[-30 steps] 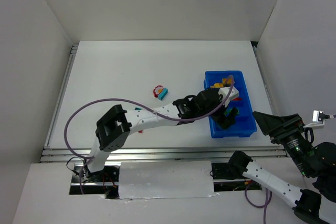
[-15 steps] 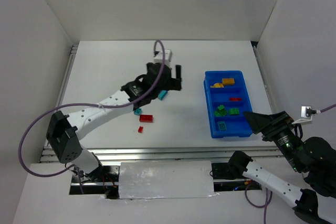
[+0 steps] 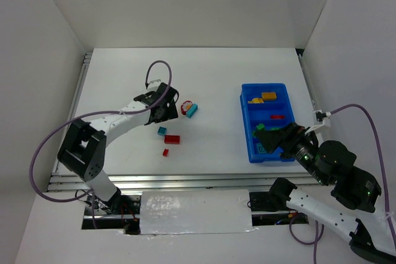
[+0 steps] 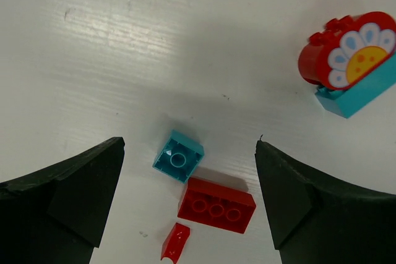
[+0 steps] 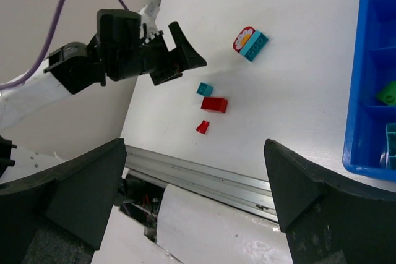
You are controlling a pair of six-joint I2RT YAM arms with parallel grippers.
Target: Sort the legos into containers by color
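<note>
My left gripper will next go down and move back with a turn onto the small cyan brick [image 3: 162,131] [image 4: 178,157], because the brick is below its fingers and closer to my base.
The blue tray [image 3: 244,115] of containers holds orange [image 3: 268,96], red [image 3: 278,116] and green [image 3: 260,127] legos. Loose on the table lie a red flower piece [image 4: 346,51] on a cyan brick [image 4: 356,94], a small cyan brick [image 4: 178,156], a red brick [image 4: 216,205] and a tiny red piece [image 4: 175,242]. My left gripper [image 3: 166,110] hangs open above the small cyan and red bricks, holding nothing. My right gripper [image 3: 272,137] hovers open and empty over the tray's near end, hiding part of it.
An aluminium rail [image 3: 185,180] runs along the table's near edge, and another [image 3: 79,97] along the left. White walls close in the table on three sides. The left arm's purple cable [image 3: 43,153] loops out to the left.
The left arm came away from the tray and swung left, now lower over the loose bricks. The right arm moved in over the tray's near end.
</note>
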